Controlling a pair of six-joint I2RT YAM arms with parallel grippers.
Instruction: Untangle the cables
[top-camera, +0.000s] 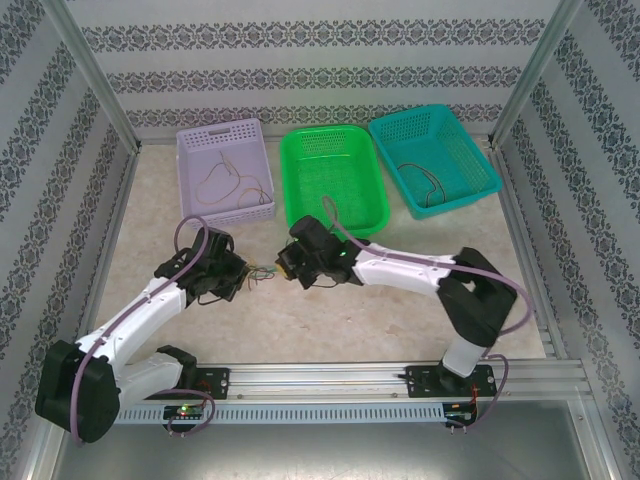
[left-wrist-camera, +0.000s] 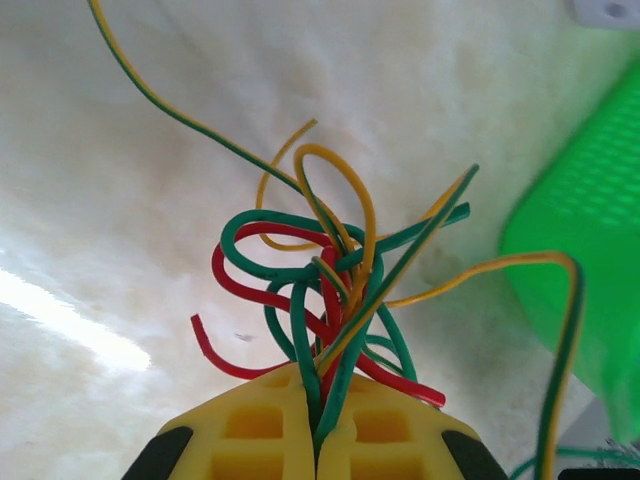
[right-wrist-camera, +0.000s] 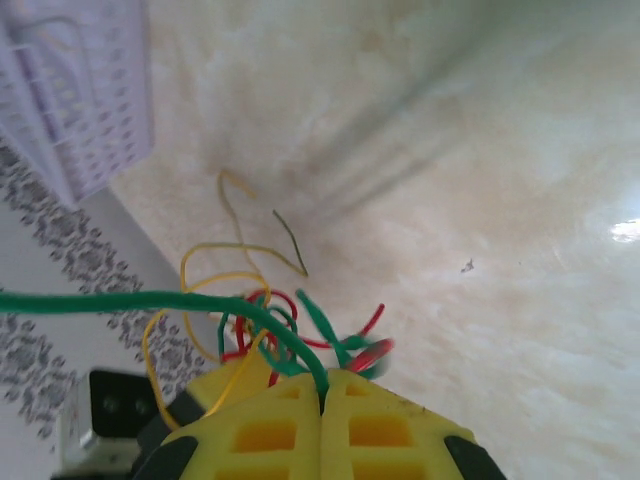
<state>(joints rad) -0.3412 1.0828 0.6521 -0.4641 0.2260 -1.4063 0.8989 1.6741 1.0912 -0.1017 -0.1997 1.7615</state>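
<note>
My right gripper pulls away from the knot (top-camera: 262, 272) (right-wrist-camera: 270, 320) next until its fingers release the single green cable, since the knot sits across from it at my left gripper.
A tangle of thin cables (top-camera: 262, 272) in green, red and yellow hangs between my two grippers, just above the table's middle. My left gripper (top-camera: 240, 276) is shut on the bundle (left-wrist-camera: 330, 270); green, red and yellow-green strands run into its closed yellow pads (left-wrist-camera: 262, 425). My right gripper (top-camera: 286, 264) faces it from the right, shut on a single green cable (right-wrist-camera: 120, 300) that enters between its pads (right-wrist-camera: 390, 425). That cable leads back into the knot (right-wrist-camera: 270, 320). A yellow-green strand (left-wrist-camera: 180, 112) trails away up left.
Three baskets stand along the back: lavender (top-camera: 220, 128), bright green (top-camera: 300, 140), teal (top-camera: 487, 170). A thin brownish cable (top-camera: 222, 180) lies in the lavender one, a dark one (top-camera: 428, 180) in the teal. The green basket's edge (left-wrist-camera: 590, 200) is close to the left gripper.
</note>
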